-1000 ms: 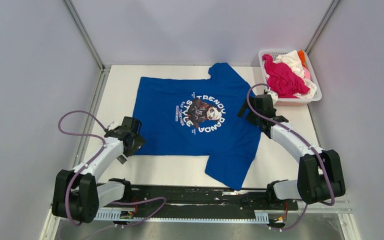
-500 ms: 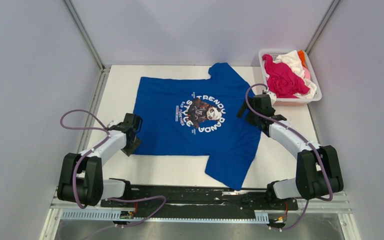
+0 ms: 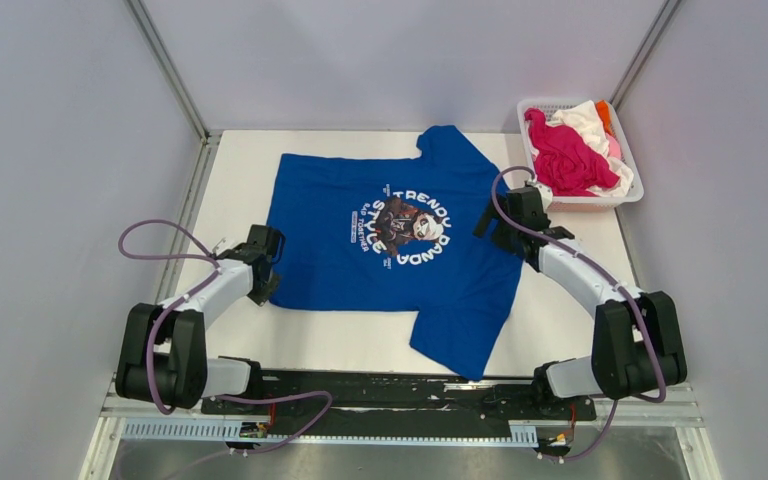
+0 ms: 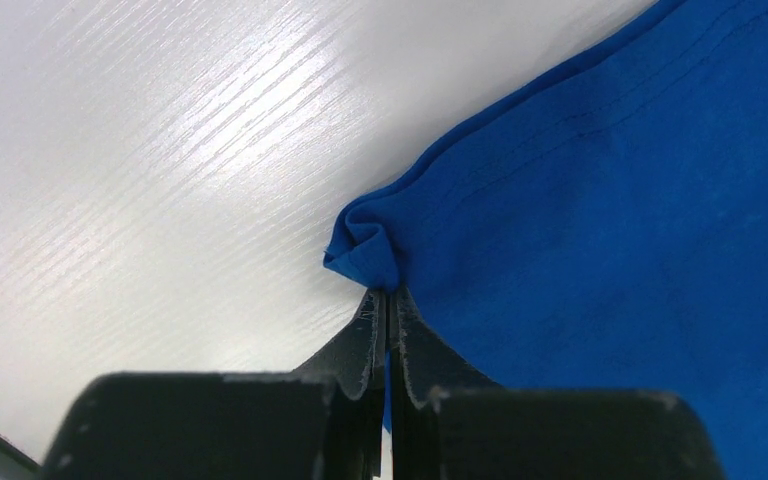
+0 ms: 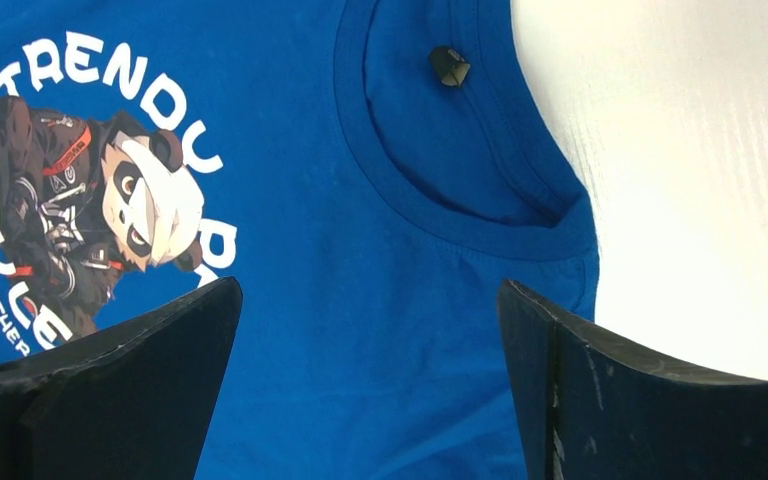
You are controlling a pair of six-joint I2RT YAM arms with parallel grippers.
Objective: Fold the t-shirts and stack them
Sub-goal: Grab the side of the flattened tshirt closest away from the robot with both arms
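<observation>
My right gripper draws back and down onto the t-shirt's near sleeve (image 3: 464, 350) next. That sleeve lies below it, nearer the base, and still sticks out unfolded.
A royal blue t-shirt (image 3: 400, 240) with a round cartoon print (image 3: 402, 230) lies spread flat on the white table, its neck toward the right. My left gripper (image 3: 267, 284) is shut on the shirt's near-left hem corner; in the left wrist view the bunched blue corner (image 4: 365, 245) sits pinched at the tips of that gripper (image 4: 388, 292). My right gripper (image 3: 505, 226) hovers open over the shoulder beside the collar (image 5: 430, 215); its fingers (image 5: 560, 350) stand wide apart above blue cloth. Magenta (image 3: 565, 155), white (image 3: 585, 120), orange (image 3: 603, 112) and pink (image 3: 613, 148) t-shirts lie heaped in a basket.
The white slatted basket (image 3: 632, 188) stands at the table's back right corner. Grey walls close in the table on three sides. Bare white tabletop (image 4: 160, 150) shows left of the shirt and along the near edge.
My left gripper has closed on the blue shirt's hem corner, and its arm has drawn in a little. The right arm has barely moved and stays open.
</observation>
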